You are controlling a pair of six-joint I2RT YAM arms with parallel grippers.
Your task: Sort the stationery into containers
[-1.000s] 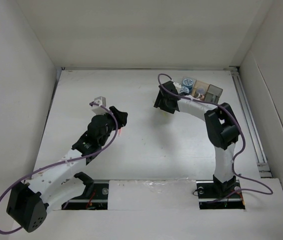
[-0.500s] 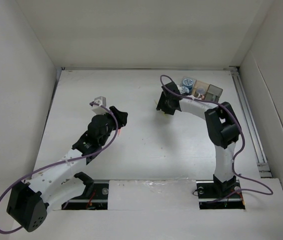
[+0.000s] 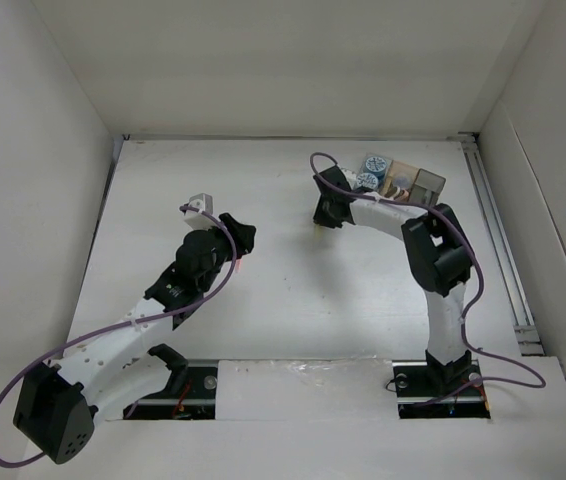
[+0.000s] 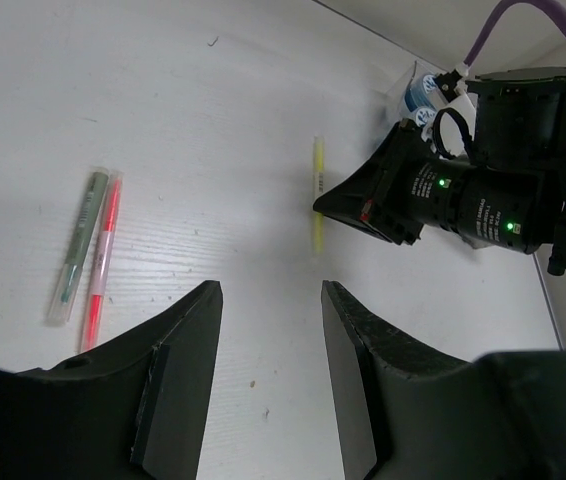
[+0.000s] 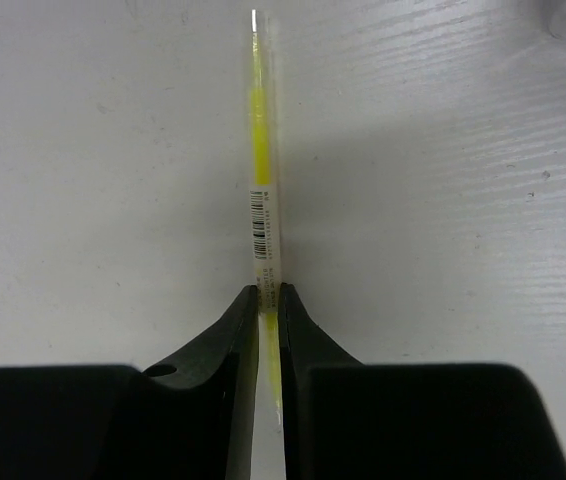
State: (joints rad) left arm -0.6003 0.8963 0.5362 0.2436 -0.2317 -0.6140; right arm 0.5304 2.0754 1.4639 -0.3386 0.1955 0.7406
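Note:
My right gripper lifts the yellow pen next and moves over the grey end box to release it, as that box lies to its right in the top view.
A yellow pen [image 5: 261,180] lies on the white table, and my right gripper [image 5: 268,292] is shut on it near its middle. From above, that gripper [image 3: 323,222] is left of the containers [image 3: 415,182], a joined cluster of small boxes at the back right. One blue cylinder [image 3: 373,165] sits in a box, another [image 3: 366,181] is beside it. My left gripper [image 4: 271,290] hangs open over bare table with nothing between its fingers. A dark pen [image 4: 78,245] and a pink pen [image 4: 103,255] lie side by side to its left. The yellow pen [image 4: 317,190] shows ahead.
White walls enclose the table on the left, back and right. A metal rail [image 3: 498,235] runs along the right edge. The right arm's elbow [image 3: 438,255] rises between the containers and the near edge. Purple cables loop off both arms.
My right gripper has closed from wide open onto the yellow pen and shifted slightly left. The left arm has stayed where it was.

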